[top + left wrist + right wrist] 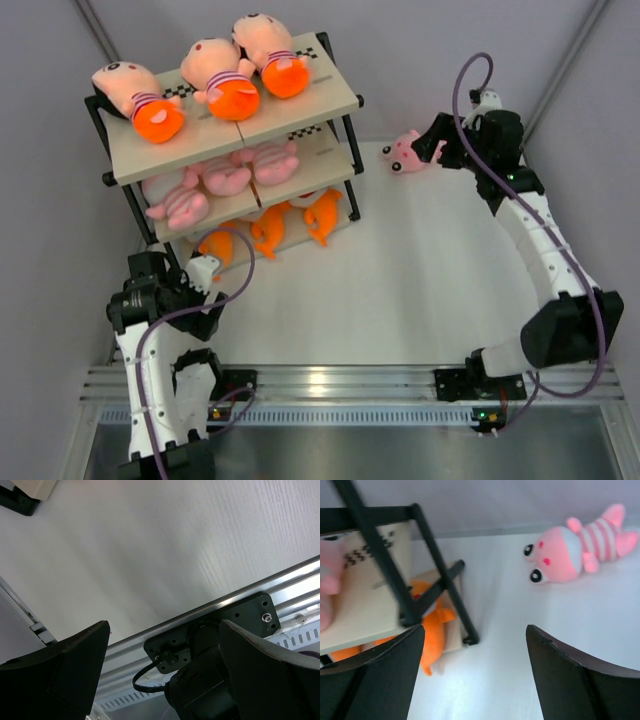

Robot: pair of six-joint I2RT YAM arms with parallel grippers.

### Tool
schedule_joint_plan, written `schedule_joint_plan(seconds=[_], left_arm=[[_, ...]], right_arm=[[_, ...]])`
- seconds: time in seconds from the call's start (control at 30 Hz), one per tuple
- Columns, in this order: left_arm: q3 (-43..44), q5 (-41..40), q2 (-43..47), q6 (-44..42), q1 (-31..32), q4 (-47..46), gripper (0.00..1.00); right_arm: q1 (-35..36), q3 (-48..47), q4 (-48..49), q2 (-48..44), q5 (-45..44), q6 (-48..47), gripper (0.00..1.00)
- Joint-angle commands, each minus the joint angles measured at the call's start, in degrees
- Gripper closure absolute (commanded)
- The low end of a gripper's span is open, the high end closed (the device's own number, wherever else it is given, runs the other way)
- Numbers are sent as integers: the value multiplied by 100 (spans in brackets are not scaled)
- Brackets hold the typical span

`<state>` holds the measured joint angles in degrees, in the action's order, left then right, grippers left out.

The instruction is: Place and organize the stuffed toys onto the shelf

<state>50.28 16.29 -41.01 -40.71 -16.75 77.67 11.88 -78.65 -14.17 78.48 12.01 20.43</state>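
The animal's near tail limb (627, 543) is outside the gap between my fingers, so my right gripper will next go down and swing to the right in the wrist view, onto the limb.
The shelf (300, 110) stands at the far left. Three peach-headed dolls (215, 75) lie on its top board, pink striped animals (225, 180) on the middle board and orange fish (290, 225) on the bottom board. One pink striped animal (403, 152) lies alone on the table to the right of the shelf; in the right wrist view it (575, 542) lies ahead, upper right. My right gripper (432, 145) is open and empty just right of it, its fingertips (560, 670) wide apart. My left gripper (200, 285) is open and empty near the shelf's front left leg.
The shelf's black leg (445, 585) and an orange fish (432, 630) show at the left of the right wrist view. An aluminium rail (340, 380) with the arm bases runs along the near edge, also in the left wrist view (210, 607). Grey walls enclose the table.
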Motion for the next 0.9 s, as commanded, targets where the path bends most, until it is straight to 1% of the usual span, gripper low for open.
schedule_joint_plan(seconds=[0.0,0.03,0.07,0.1,0.13,0.17,0.23,0.27,0.33,0.37,0.43,0.47,0.5,0.57,0.63,0.67,0.7,0.73,0.87], left_arm=[[262,23,-56,-148,23,187,3],[263,23,-73,-174,23,196,3],[272,23,-91,-183,23,196,3],[306,23,-100,-192,23,187,3],[324,32,-117,-201,23,187,3],[350,58,-135,-192,23,187,3],[447,119,-161,-174,23,196,3],[473,163,-161,-174,23,205,3],[561,330,-170,-183,23,196,3],[588,374,-153,-183,23,196,3],[649,401,-126,-192,23,205,3],[684,383,-83,-174,14,205,3],[737,331,-47,-148,23,214,3],[781,322,32,-139,23,214,3],[843,331,41,-104,23,205,3],[852,322,32,-95,23,214,3],[852,313,15,-60,23,214,3],[843,252,-38,-43,23,205,3],[799,-2,-161,36,23,196,3]], right_arm=[[-607,-658,-253,913,583,-399,18],[-869,-860,-253,1159,618,-399,20],[-1002,-1045,-235,1640,662,-399,20],[-1099,-1412,-200,1862,775,-408,21],[-1387,-1581,-104,2099,803,-399,22],[-1477,-1748,-42,2545,812,-416,22],[-1679,-2302,-50,3013,785,-408,24],[-1750,-2521,-50,3468,803,-443,24],[-1899,-3084,-15,3910,759,-426,24],[-1952,-3251,81,4347,733,-286,25],[-2110,-3743,178,4789,767,-84,25],[-2154,-3902,239,5209,863,135,24],[-2198,-4130,518,5413,1117,242,25],[-2269,-4385,844,5921,1320,583,24],[-2269,-4518,1336,6222,1636,813,24],[-2269,-4527,1617,6458,1768,1110,24],[-2278,-4527,2098,6565,2013,1269,24],[-2252,-4536,2260,6766,2068,1532,24],[-2190,-4755,2577,7171,2156,1728,24]])
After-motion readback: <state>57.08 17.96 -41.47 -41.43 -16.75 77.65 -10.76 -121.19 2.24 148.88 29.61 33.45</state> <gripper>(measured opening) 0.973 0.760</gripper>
